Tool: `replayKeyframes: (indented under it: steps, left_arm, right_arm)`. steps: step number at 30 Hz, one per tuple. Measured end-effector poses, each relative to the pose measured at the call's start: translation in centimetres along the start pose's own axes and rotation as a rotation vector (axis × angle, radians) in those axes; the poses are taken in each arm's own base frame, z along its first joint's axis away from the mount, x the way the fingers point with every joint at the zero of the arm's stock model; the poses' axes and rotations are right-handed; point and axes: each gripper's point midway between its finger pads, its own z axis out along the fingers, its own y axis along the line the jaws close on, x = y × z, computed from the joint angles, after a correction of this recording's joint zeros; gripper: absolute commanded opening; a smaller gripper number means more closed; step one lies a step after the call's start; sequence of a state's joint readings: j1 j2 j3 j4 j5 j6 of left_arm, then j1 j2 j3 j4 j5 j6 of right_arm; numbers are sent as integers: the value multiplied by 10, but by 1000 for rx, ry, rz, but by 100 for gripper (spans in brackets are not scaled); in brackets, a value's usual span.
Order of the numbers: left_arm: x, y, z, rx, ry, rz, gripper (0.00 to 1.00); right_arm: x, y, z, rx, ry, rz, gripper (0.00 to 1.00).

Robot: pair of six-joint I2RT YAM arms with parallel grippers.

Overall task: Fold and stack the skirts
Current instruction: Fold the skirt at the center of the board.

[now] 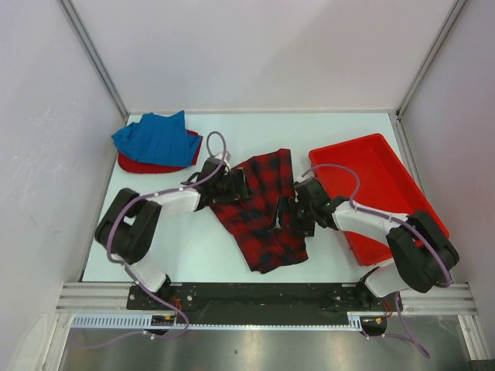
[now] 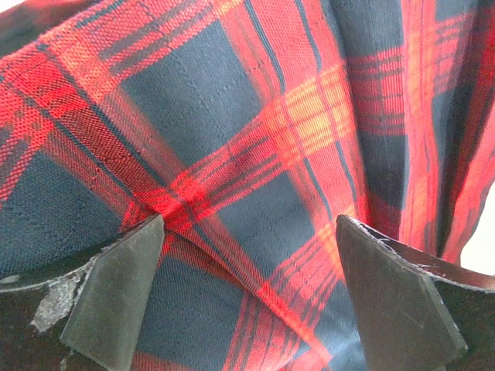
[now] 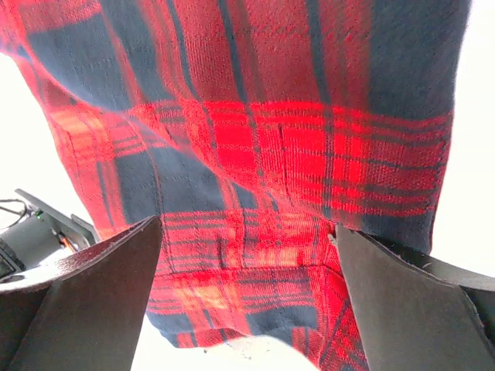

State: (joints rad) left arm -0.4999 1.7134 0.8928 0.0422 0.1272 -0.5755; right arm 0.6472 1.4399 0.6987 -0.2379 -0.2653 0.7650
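Observation:
The skirt's edge by the tray comes between my right gripper's fingers next as the gripper shifts rightward in the top view, since only cloth fills the gap between them.
The red-and-navy plaid skirt (image 1: 261, 210) lies spread and rumpled in the middle of the table. My left gripper (image 1: 233, 184) is open at its upper left edge. In the left wrist view the plaid cloth (image 2: 232, 139) fills the frame between the wide-apart fingers (image 2: 116, 297). My right gripper (image 1: 289, 213) is open at the skirt's right edge. In the right wrist view the plaid cloth (image 3: 263, 154) with its hem lies between the spread fingers (image 3: 410, 309). The blue skirt (image 1: 155, 137) lies folded on the red skirt (image 1: 139, 165) at the back left.
A rigid red plastic tray (image 1: 387, 182) stands at the right, close behind my right arm. White walls close in the table on the left, back and right. The black rail with the arm bases runs along the near edge.

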Motion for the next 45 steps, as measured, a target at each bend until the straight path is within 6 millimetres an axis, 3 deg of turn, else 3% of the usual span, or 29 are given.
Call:
replayKeyframes:
  steps: [5, 9, 14, 17, 22, 27, 31, 35, 40, 45]
  left_arm:
    - [21, 18, -29, -31, -49, -100, 100]
    - [39, 26, -49, -44, -81, -165, 100]
    - [80, 12, -75, -12, -76, -190, 100]
    - [98, 4, -91, 23, -57, -213, 100]
    - [100, 10, -116, -18, -58, -229, 100]
    - [63, 11, -141, -97, -168, -199, 100]
    - [15, 20, -152, -192, -290, -188, 100]
    - [-16, 51, -135, -282, -278, -161, 100]
    - [-9, 80, -91, -390, -123, -59, 98]
    - [10, 92, -59, -394, 5, -11, 83]
  right_arm:
    - [-24, 7, 12, 7, 11, -108, 100]
    - [-56, 11, 23, 39, -38, -214, 100]
    - [-95, 7, 34, 117, -109, -330, 100]
    - [-105, 2, 31, 161, -141, -366, 100]
    - [-111, 1, -2, 231, -202, -399, 100]
    - [-116, 28, -68, 237, -373, -356, 100]
    - [-98, 32, -100, 230, -459, -227, 100]
    - [-57, -2, -93, 267, -415, -97, 100]
    - [-4, -46, -66, 333, -318, 20, 100]
    - [8, -56, -57, 350, -309, 95, 99]
